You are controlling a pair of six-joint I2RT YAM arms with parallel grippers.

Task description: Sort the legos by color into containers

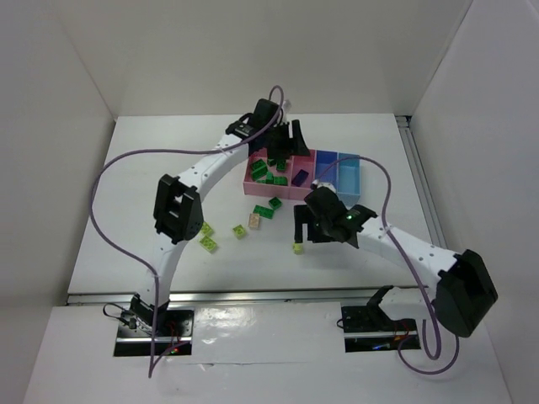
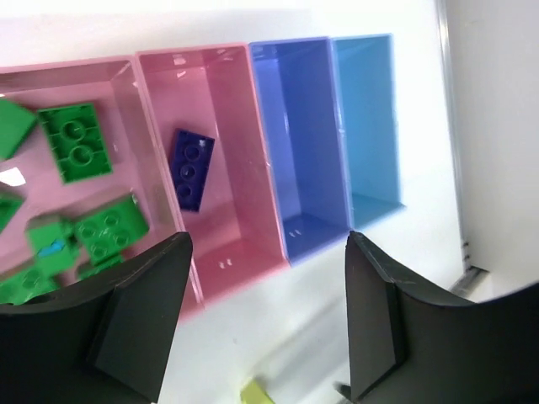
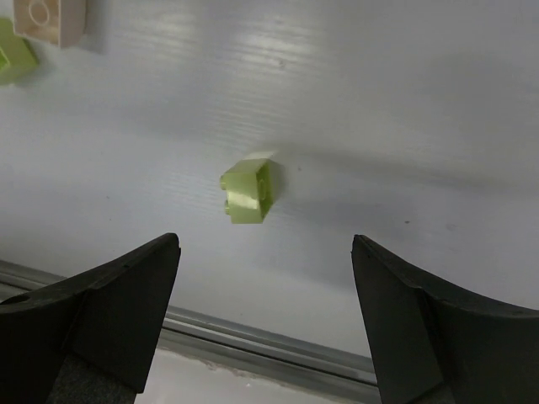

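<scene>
Next, the right gripper lowers its fingers to its left in the top view, around the yellow-green lego (image 1: 297,248) (image 3: 247,192) below it, since that lego is clear of the others.
The containers sit in a joined row: a large pink bin (image 2: 84,84) with several green legos (image 2: 77,141), a narrower pink bin (image 2: 232,126) with one dark purple lego (image 2: 194,168), a blue bin (image 2: 296,126) and a light blue bin (image 2: 366,126). My left gripper (image 2: 268,244) hovers open above the far edge of the bins (image 1: 249,187), with nothing between its fingers. My right gripper (image 3: 265,244) is open just short of a yellow-green lego (image 3: 247,192) lying on the table. In the top view this lego (image 1: 297,247) lies beside the right gripper (image 1: 310,238).
Loose on the table left of the right gripper are a beige lego (image 1: 254,222), two green ones (image 1: 263,212) and three yellow-green ones (image 1: 209,244). A metal rail (image 3: 253,337) runs along the table's near edge. White walls enclose the table on three sides.
</scene>
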